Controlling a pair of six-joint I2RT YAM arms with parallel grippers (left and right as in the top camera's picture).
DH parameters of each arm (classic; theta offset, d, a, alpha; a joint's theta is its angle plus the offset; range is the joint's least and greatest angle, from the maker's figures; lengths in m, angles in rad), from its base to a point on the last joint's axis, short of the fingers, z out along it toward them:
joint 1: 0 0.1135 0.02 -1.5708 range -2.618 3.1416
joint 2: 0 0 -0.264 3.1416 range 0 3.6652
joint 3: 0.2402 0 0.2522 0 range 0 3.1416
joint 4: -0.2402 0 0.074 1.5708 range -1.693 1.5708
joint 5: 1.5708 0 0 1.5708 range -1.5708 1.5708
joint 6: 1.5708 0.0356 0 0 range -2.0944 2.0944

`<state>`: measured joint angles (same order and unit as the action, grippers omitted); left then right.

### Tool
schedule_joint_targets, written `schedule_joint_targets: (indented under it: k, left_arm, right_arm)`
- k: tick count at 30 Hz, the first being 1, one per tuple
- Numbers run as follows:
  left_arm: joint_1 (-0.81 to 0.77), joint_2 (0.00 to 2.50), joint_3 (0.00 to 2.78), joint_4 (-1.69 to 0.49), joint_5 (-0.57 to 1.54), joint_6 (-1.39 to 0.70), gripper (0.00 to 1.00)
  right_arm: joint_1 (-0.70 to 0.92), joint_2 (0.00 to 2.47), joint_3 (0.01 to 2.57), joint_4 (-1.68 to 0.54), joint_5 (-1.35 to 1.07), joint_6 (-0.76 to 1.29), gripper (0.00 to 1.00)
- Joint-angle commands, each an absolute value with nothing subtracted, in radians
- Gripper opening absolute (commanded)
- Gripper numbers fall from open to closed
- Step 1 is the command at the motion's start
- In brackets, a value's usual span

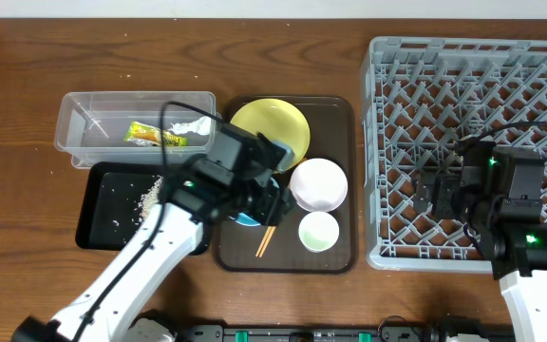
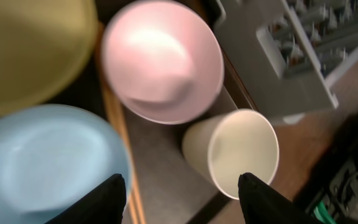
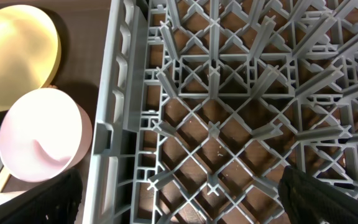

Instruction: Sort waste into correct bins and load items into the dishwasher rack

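Next, my left gripper lowers, then shifts past the chopsticks onto the small white cup's side facing them.
My left gripper (image 1: 262, 204) is open and empty, low over the brown serving tray (image 1: 342, 255). In the left wrist view its fingers (image 2: 185, 199) straddle the gap between the light-blue bowl (image 2: 42, 162) and the small white cup (image 2: 238, 149), with the chopsticks (image 2: 120, 137) beside the bowl. The pink bowl (image 1: 319, 183) and the yellow-green plate (image 1: 269, 123) lie further back. My right gripper (image 1: 435, 195) is open and empty over the left part of the grey dishwasher rack (image 1: 373, 142), and its fingers (image 3: 191, 199) hover above the pegs.
The clear tub (image 1: 74, 119) at the back left holds the snack wrapper (image 1: 150, 136) and the white tissue (image 1: 190, 126). The black tray (image 1: 98, 214) in front of it holds rice scraps (image 1: 147, 197). My left arm crosses the black tray's right side.
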<state>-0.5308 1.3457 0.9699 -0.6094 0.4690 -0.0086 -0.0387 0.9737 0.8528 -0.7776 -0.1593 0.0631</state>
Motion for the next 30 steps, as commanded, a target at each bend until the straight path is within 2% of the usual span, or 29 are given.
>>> schedule_joint_targets:
  k: [1, 6, 7, 10, 14, 15, 23, 30]
  left_arm:
    - [-0.586, 1.402, 0.952, -0.617, 0.485, -0.033, 0.61]
    - [-0.648, 1.512, 0.952, -0.608, 0.485, -0.04, 0.59]
    - [-0.658, 1.538, 0.952, -0.604, 0.485, -0.04, 0.56]
    - [-0.676, 1.599, 0.952, -0.6, 0.485, -0.044, 0.42]
    - [-0.677, 1.624, 0.952, -0.599, 0.485, -0.063, 0.11]
    - [-0.677, 1.62, 0.954, -0.6, 0.485, -0.063, 0.06]
    - [-0.627, 1.471, 0.986, -0.626, 0.487, -0.088, 0.06]
    - [-0.451, 1.312, 0.987, -0.456, 0.526, -0.234, 0.06]
  right_arm:
    - [-0.019, 0.974, 0.87, -0.778, -0.154, 0.051, 0.99]
    - [-0.019, 0.974, 0.87, -0.779, -0.154, 0.051, 0.99]
    - [-0.019, 0.974, 0.87, -0.779, -0.154, 0.051, 0.99]
    - [-0.019, 0.974, 0.87, -0.78, -0.154, 0.051, 0.99]
    - [-0.019, 0.974, 0.87, -0.781, -0.154, 0.051, 0.99]
    - [-0.019, 0.974, 0.87, -0.783, -0.154, 0.051, 0.99]
    - [-0.019, 0.974, 0.87, -0.77, -0.154, 0.051, 0.99]
    - [-0.019, 0.974, 0.87, -0.656, -0.186, 0.081, 0.99]
